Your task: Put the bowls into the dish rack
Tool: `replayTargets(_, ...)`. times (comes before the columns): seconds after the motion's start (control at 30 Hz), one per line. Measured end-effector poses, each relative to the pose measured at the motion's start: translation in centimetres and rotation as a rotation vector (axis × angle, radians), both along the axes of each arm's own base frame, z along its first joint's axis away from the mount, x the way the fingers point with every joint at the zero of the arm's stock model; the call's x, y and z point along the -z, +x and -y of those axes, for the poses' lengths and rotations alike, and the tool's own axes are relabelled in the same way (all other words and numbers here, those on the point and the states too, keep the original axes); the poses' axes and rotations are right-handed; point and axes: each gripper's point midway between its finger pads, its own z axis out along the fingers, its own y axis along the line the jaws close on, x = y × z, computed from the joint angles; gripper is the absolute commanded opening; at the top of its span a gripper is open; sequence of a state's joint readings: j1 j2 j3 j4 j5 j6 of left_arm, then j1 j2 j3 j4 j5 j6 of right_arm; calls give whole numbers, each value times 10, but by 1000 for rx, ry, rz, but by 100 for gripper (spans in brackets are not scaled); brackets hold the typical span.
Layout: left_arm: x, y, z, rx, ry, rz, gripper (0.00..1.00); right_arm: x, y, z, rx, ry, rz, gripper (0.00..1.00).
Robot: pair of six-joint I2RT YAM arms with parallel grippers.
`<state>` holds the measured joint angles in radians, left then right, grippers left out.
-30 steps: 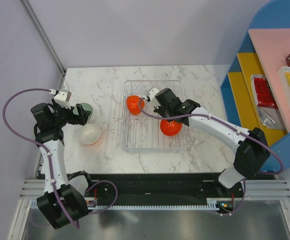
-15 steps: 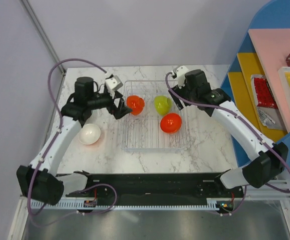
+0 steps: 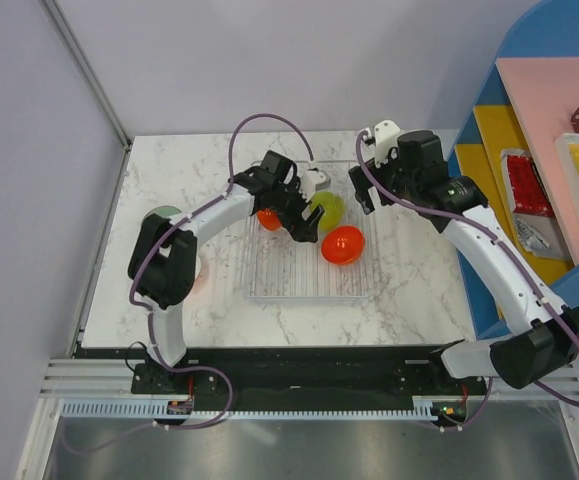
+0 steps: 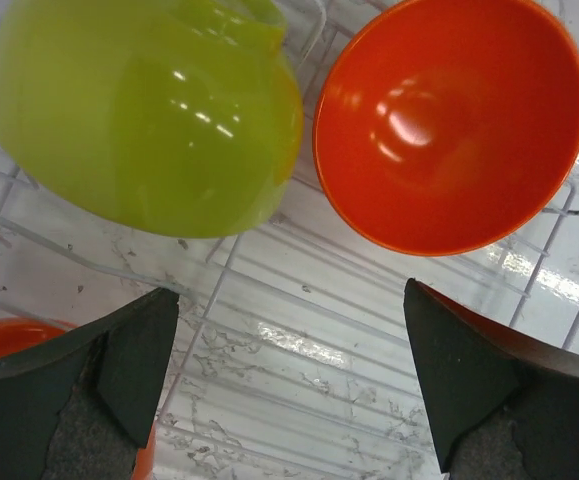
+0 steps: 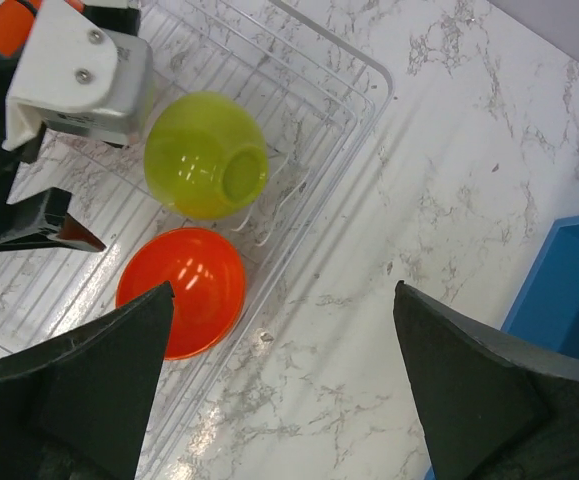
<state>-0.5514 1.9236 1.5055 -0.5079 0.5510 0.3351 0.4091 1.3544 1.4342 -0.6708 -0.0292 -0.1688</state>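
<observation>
My left gripper moves across and down onto the red-orange bowl's nearest rim next, as it sits lower and to the gripper's right in the top view.
The clear dish rack holds three bowls. A lime-green bowl lies tilted at the back, a red-orange bowl sits in front of it, and an orange bowl is half hidden under my left arm. My left gripper hovers open over the rack ribs, just short of the lime-green bowl and the red-orange bowl. My right gripper is open and empty above the rack's right rim. Left of the rack, a mint bowl shows partly; the white bowl is mostly hidden by the arm.
A blue shelf unit with packets stands along the right table edge. Bare marble lies between the rack and the shelf. The left arm's elbow link crosses the table left of the rack. Purple cables loop over both arms.
The right gripper has let go of the lime-green bowl in the rack, opened wide and drawn back right. The left arm has swung from the table's left side into the rack.
</observation>
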Motion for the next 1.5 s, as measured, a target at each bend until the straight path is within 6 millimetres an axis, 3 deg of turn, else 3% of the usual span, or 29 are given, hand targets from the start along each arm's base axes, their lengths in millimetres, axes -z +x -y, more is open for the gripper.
replayTargets(0.3, 5, 6, 32, 23, 33, 20, 96, -18, -4, 7, 3, 63, 24, 98)
replayTargets(0.57, 4, 7, 35, -2, 35, 42, 93, -23, -7, 6, -13, 88, 27, 98)
replayTargets(0.7, -1, -6, 29, -15, 31, 28, 84, -23, -7, 5, -17, 92, 25, 98)
replayTargets(0.97, -24, -35, 43, 38, -41, -1, 81, -27, -9, 8, -11, 97, 37, 98)
replayTargets(1.17, -1, -54, 64, 82, -15, -52, 81, -39, -13, 14, 1, 113, 64, 98)
replayTargets(1.37, 33, -47, 74, 72, 36, -94, 80, -44, -15, 17, 5, 126, 76, 98)
replayTargets(1.5, 39, -40, 76, 54, 51, -87, 80, -46, -17, 17, -1, 137, 76, 98)
